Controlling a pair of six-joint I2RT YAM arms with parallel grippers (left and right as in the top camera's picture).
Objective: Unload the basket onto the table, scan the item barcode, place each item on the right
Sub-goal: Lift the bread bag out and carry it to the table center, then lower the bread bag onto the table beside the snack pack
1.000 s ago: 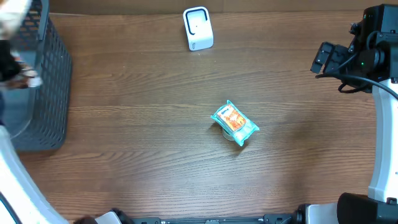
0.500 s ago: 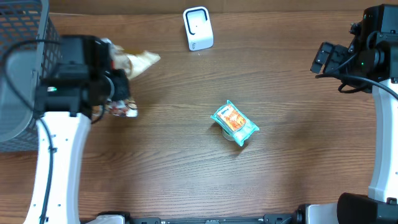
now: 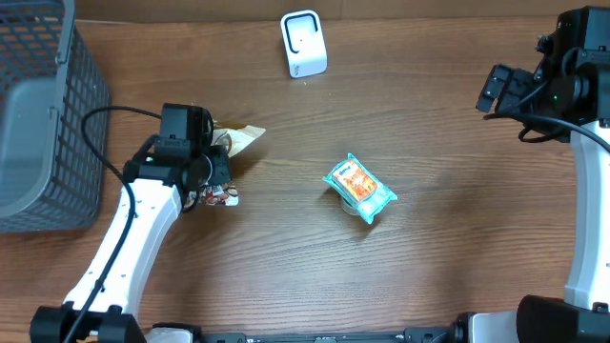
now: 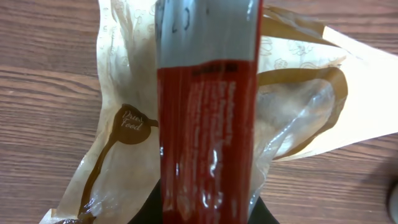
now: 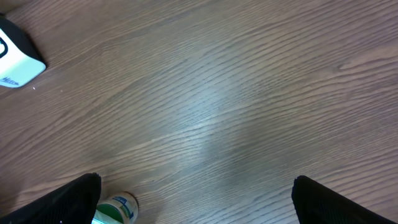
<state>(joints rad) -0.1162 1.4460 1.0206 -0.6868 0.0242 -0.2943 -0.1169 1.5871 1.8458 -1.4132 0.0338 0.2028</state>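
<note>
The tabletop is below my left gripper, close under the beige and clear bag [image 3: 244, 139], so it needs to move down there and release the bag's red strip.
My left gripper [image 3: 208, 170] is shut on the red strip of a beige and clear bag, a strip that has a grey top. The rest of the bag [image 3: 244, 139] sticks out beside it, and this bag [image 4: 311, 93] fills the left wrist view behind the strip, just above the wood. The white barcode scanner [image 3: 303, 43] stands at the table's far edge, well to the right of the held bag. My right gripper [image 3: 496, 88] hangs open at the far right with nothing in it. Its dark fingertips [image 5: 78, 199] frame bare wood, and the scanner [image 5: 15, 59] shows at the upper left.
A teal snack pack [image 3: 359, 188] lies mid-table on top of a green and white container [image 5: 115, 210]. A dark mesh basket [image 3: 91, 143] with a grey bin inside stands at the left edge.
My left arm swung out from over the basket to the table's left-middle, carrying the bag right and toward the front. The right arm has stayed still.
</note>
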